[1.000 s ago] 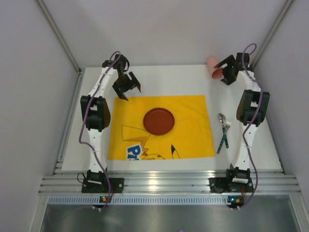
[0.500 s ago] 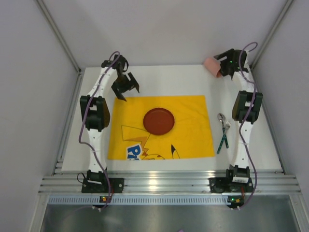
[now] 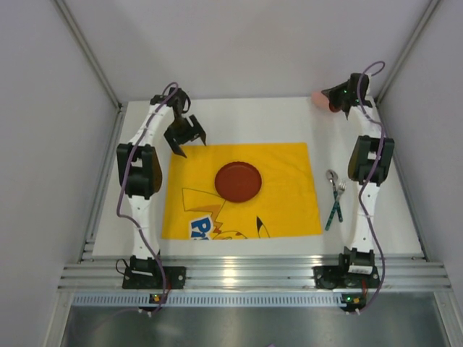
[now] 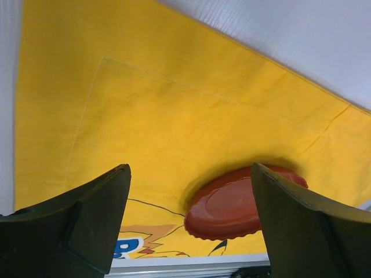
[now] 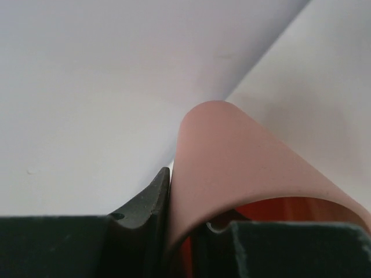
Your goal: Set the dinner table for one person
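Note:
My right gripper next carries the pink cup back toward the placemat (image 3: 282, 210), onto its far corner by the spoon, and releases it there, as that spot is empty.
The white dinner table (image 3: 246, 119) carries a yellow cartoon placemat (image 3: 282, 210) with a dark red plate (image 3: 238, 181) on its middle. At the table's far right corner a pink cup (image 3: 318, 96) is mostly hidden behind my right gripper (image 3: 338, 97). In the right wrist view this gripper (image 5: 188, 211) is shut on the pink cup's (image 5: 243, 168) wall, one finger outside, the other inside the rim. Wide open and holding nothing, my left gripper (image 3: 187, 137) hangs over the placemat's far left corner. Its wrist view shows the plate (image 4: 232, 205) beyond the gripper (image 4: 190, 168).
A spoon (image 3: 331, 176) and a teal-handled fork (image 3: 336, 202) lie together on the bare table right of the placemat. White walls close in the back and both sides. The ridged aluminium rail (image 3: 246, 273) runs along the near edge.
My right gripper reached to the far corner and shut on the cup's wall. The left gripper drifted slightly left, still open.

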Available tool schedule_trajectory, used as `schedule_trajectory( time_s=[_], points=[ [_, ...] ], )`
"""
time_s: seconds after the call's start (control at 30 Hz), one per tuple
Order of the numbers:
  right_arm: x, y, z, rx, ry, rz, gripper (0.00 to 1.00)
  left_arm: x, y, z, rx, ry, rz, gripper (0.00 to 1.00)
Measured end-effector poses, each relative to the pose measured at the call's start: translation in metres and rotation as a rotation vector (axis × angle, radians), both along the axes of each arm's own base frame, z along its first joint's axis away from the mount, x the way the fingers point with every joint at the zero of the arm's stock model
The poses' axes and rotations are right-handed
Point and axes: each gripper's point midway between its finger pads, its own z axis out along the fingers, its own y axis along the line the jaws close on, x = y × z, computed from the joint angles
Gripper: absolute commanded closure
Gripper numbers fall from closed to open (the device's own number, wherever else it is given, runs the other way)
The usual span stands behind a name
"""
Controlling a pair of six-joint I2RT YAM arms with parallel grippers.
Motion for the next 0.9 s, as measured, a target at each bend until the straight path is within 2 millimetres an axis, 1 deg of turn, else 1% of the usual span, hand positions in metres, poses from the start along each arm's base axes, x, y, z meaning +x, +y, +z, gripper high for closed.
schedule_trajectory(
  time_s=[0.03,0.1,0.17,0.23,0.3,0.33,0.4,0.47,0.5,0.53,0.57,0.63,0.67,0.7,0.77,0.83,0.9],
  points=[
    [-0.007,-0.004,-0.001,-0.030,0.028,0.007,1.00,-0.001,0.000,0.001,0.001,-0.001,-0.004,0.11],
    [-0.022,-0.010,0.004,-0.080,0.075,0.024,1.00,-0.003,0.001,0.002,0.002,-0.010,-0.013,0.11],
    [-0.040,-0.011,0.022,-0.131,0.112,0.059,1.00,-0.008,0.002,0.005,0.004,-0.020,-0.022,0.10],
    [-0.060,-0.010,0.046,-0.199,0.136,0.102,1.00,-0.015,0.004,0.009,0.009,-0.033,-0.035,0.10],
    [-0.083,-0.003,0.069,-0.268,0.164,0.147,1.00,-0.026,0.006,0.015,0.013,-0.053,-0.044,0.10],
    [-0.097,0.003,0.081,-0.315,0.179,0.175,1.00,-0.033,0.008,0.020,0.013,-0.072,-0.052,0.10],
    [-0.123,0.025,0.102,-0.399,0.202,0.235,1.00,-0.049,0.010,0.026,0.012,-0.084,-0.060,0.10],
    [-0.147,0.061,0.117,-0.489,0.223,0.322,1.00,-0.068,0.011,0.030,0.004,-0.105,-0.064,0.10],
    [-0.161,0.087,0.120,-0.537,0.234,0.383,1.00,-0.078,0.012,0.031,0.001,-0.103,-0.065,0.10],
    [-0.172,0.107,0.119,-0.570,0.248,0.434,1.00,-0.085,0.012,0.031,-0.005,-0.116,-0.066,0.10],
    [-0.196,0.143,0.108,-0.620,0.297,0.539,1.00,-0.101,0.013,0.031,-0.013,-0.108,-0.069,0.10],
    [-0.224,0.169,0.084,-0.676,0.386,0.633,1.00,-0.113,0.013,0.027,-0.025,-0.131,-0.071,0.09],
    [-0.238,0.177,0.070,-0.709,0.443,0.673,1.00,-0.125,0.014,0.024,-0.026,-0.122,-0.072,0.09],
    [-0.249,0.181,0.057,-0.735,0.492,0.699,1.00,-0.134,0.016,0.022,-0.026,-0.114,-0.072,0.09],
    [-0.269,0.183,0.032,-0.785,0.598,0.735,1.00,-0.151,0.017,0.021,-0.029,-0.117,-0.073,0.09],
    [-0.278,0.178,0.016,-0.817,0.668,0.746,1.00,-0.160,0.019,0.026,-0.030,-0.135,-0.075,0.08],
    [-0.279,0.171,0.008,-0.848,0.704,0.736,1.00,-0.164,0.020,0.036,-0.031,-0.167,-0.079,0.08]
  ],
)
